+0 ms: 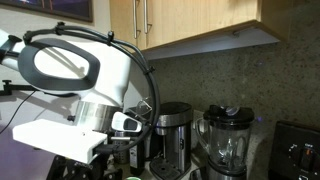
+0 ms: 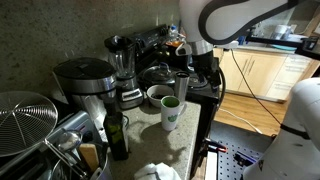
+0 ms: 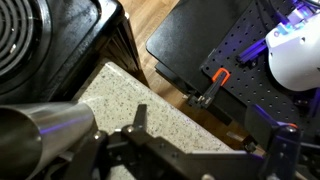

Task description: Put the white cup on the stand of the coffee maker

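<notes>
My gripper drops toward the counter and across to the white cup with the green inside next. Its open fingers still hang above and beside the cup, hence this move.
A white cup [image 2: 171, 113] with a green inside stands on the speckled counter [image 2: 140, 135] near its edge. A wider white bowl [image 2: 158, 96] sits just behind it. The silver-and-black coffee maker [image 1: 172, 130] stands left of the blender [image 1: 228, 140] in an exterior view. My gripper [image 2: 206, 68] hangs above and beside the cup and bowl, close to the counter edge. In the wrist view the gripper [image 3: 210, 125] has its fingers wide apart with nothing between them, over the counter [image 3: 120, 100]. No white cup shows in the wrist view.
A blender [image 2: 122, 62] and a silver round appliance [image 2: 85, 80] stand along the wall. A dark bottle [image 2: 118, 135] and a metal strainer [image 2: 25, 115] are at the near end. A shiny metal cylinder [image 3: 40, 140] and a black appliance [image 3: 60, 45] are close to the gripper. Floor lies beyond the edge.
</notes>
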You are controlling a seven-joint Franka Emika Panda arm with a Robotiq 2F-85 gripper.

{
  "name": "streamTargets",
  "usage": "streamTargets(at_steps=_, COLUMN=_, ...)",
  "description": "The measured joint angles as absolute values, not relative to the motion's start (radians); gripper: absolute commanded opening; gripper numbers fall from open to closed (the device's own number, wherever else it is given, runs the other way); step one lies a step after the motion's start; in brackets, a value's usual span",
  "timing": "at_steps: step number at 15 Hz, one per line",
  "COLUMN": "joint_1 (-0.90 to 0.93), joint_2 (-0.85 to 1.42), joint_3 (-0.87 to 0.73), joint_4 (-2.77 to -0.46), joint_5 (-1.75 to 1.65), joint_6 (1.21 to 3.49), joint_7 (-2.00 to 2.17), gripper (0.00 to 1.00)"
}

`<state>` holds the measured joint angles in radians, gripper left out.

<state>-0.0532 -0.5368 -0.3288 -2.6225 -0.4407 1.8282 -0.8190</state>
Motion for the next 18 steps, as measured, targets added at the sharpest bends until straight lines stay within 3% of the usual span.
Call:
streamTargets(at_steps=8, joint_1=-0.076, joint_2=-0.501, joint_3=-0.304, joint_4=-2.644, joint_5=-0.459, joint_6=1.864, joint_7=-0.818, gripper=1.00)
streamTargets(at_steps=18, joint_1=-0.114, joint_2=-0.296, joint_3=-0.304, joint_4=-2.692, joint_5=-0.465, joint_6=2.215, joint_7=-0.818, gripper=1.00)
